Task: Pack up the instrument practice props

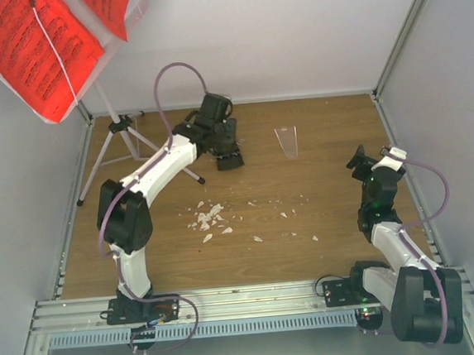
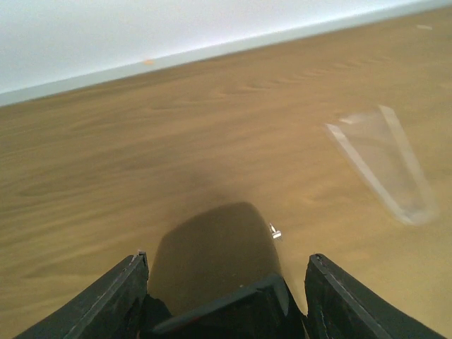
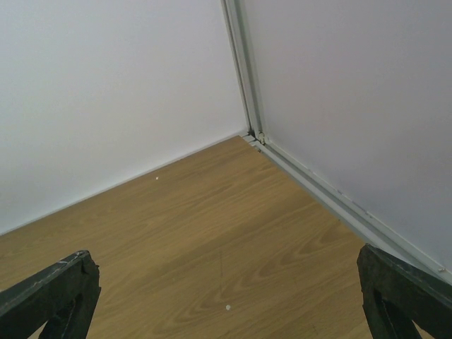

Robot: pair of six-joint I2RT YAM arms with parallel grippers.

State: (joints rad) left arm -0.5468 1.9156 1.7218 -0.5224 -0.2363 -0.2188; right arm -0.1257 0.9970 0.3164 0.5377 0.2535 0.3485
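Observation:
The left gripper will next pull the metronome [image 2: 236, 311] back and release it on the open wood beside the white crumbs, clear of the stand leg.
The white music stand [image 1: 120, 126] rises at the back left on thin tripod legs. Bright red sheets of music [image 1: 33, 47] lie on its tilted tray. My left gripper [image 1: 228, 155] reaches to the back middle of the table. Its jaws are closed on the small black metronome [image 2: 236, 311], which fills the gap between the fingers [image 2: 113, 300] in the left wrist view. A smoky see-through part of it juts out ahead. My right gripper [image 1: 360, 160] hovers at the right, wide open [image 3: 226, 311], with only bare wood between its fingers.
A clear plastic wedge [image 1: 286, 142] lies on the table right of the left gripper, and also shows as the clear wedge [image 2: 385, 162] in the left wrist view. White crumbs [image 1: 209, 217] are scattered mid-table. White walls close the back and sides. A stand leg [image 1: 189, 174] ends near the left arm.

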